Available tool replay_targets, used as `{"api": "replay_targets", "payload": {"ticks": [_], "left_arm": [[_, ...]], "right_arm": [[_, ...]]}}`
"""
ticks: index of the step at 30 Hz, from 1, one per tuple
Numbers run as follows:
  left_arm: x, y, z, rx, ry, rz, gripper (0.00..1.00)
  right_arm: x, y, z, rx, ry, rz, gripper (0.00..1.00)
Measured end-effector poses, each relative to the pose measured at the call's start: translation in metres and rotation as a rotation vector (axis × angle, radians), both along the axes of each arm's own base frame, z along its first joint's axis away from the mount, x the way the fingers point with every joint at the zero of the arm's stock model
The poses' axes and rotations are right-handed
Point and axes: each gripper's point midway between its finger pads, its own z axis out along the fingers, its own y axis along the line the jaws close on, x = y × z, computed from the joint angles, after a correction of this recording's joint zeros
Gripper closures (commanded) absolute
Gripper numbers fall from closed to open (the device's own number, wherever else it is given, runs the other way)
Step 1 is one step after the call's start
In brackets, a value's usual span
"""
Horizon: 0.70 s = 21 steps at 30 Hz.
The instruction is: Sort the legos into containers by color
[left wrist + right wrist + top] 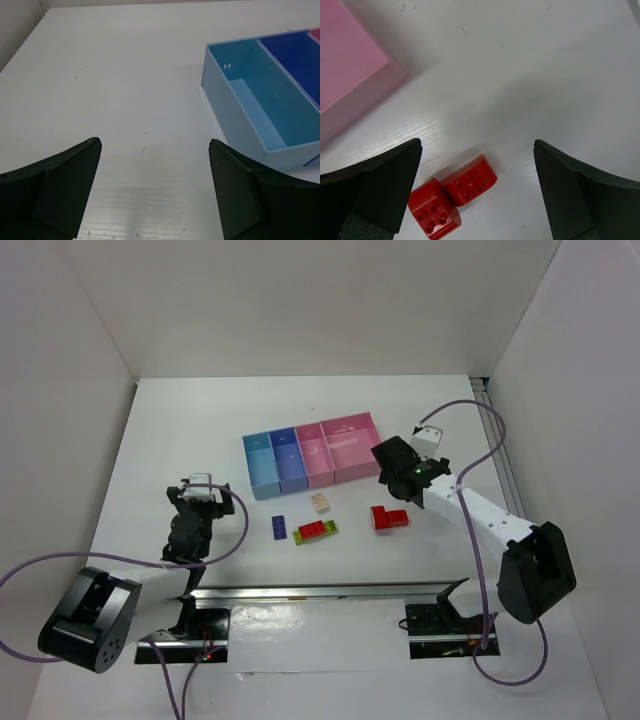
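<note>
My right gripper moves back and down next, turning to match the slanted crosswise block of the stepped red brick (pixel 380 518) (pixel 435 210), which lies below it, nearer my base.
Four joined trays lie mid-table: light blue (pixel 262 462), darker blue (pixel 290 455), pink (pixel 316 452) and a wider pink one (pixel 355 445). In front of them lie a dark blue brick (pixel 280 527), a beige brick (pixel 320 502), a red brick (pixel 311 529) touching a lime green brick (pixel 326 532), and a chunky stepped red brick (pixel 388 517). My right gripper (pixel 390 472) is open and empty just behind the stepped red brick (pixel 452 195), which shows between its fingers (pixel 375 190). My left gripper (pixel 205 490) is open and empty, left of the light blue tray (pixel 250 100).
White walls enclose the table on three sides. A metal rail (pixel 320 592) runs along the near edge between the arm bases. The wider pink tray's corner (pixel 345 85) shows at the upper left of the right wrist view. Purple cables loop beside both arms.
</note>
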Motion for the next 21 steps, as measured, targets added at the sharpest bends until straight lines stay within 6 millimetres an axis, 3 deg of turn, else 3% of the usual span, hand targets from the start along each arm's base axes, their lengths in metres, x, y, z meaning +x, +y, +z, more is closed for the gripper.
{"api": "replay_targets", "payload": {"ticks": [7,15,17,21], "left_arm": [[0.000,0.000,0.000,-0.001,0.000,-0.001,0.01],[-0.001,-0.002,-0.001,0.000,0.094,0.029,0.01],[0.013,-0.009,0.030,-0.043,0.133,0.058,0.01],[0.037,-0.028,0.138,-0.134,0.085,0.012,0.01]], "right_arm": [[-0.013,0.002,-0.015,0.032,0.035,0.031,0.00],[-0.035,0.012,-0.004,0.129,-0.027,0.152,0.00],[-0.040,0.014,-0.001,0.151,-0.034,0.182,0.00],[-0.045,0.021,0.003,0.176,-0.033,0.227,0.00]]}}
